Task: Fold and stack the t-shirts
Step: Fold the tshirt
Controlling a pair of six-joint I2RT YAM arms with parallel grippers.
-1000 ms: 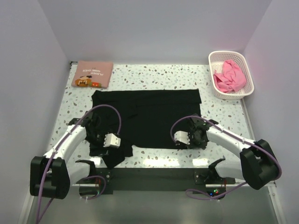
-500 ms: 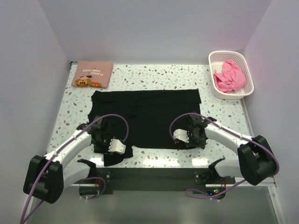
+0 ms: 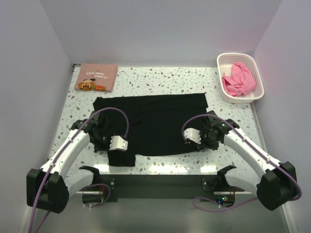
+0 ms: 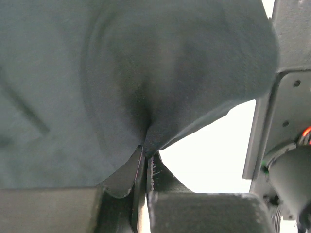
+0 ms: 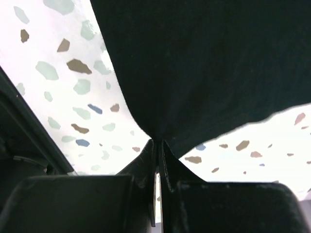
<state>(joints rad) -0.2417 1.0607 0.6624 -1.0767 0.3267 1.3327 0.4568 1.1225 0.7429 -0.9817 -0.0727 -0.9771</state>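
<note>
The black t-shirt [image 3: 155, 121] is spread out and its near edge is pinched, so I will move my left gripper outward over the cloth to its far edge [image 3: 119, 99] and let go.
The black t-shirt [image 3: 155, 121] lies spread across the middle of the speckled table. My left gripper [image 3: 111, 147] is shut on its near left edge, and the cloth bunches between the closed fingertips [image 4: 146, 153]. My right gripper [image 3: 200, 142] is shut on the near right corner, where the black cloth [image 5: 204, 73] rises from the pinch [image 5: 158, 141]. The salmon-pink t-shirt [image 3: 98, 76] with the cartoon print lies folded at the back left. The bright pink t-shirt [image 3: 238, 80] sits crumpled in the basket.
A white lattice basket [image 3: 221, 60] stands at the back right corner. Grey walls close off the left, back and right of the table [image 3: 160, 77]. A black mounting plate [image 3: 160, 184] with both arm bases runs along the near edge.
My left gripper has closed on the black shirt's near left edge. The right arm, shut on its corner, has moved up and slightly back.
</note>
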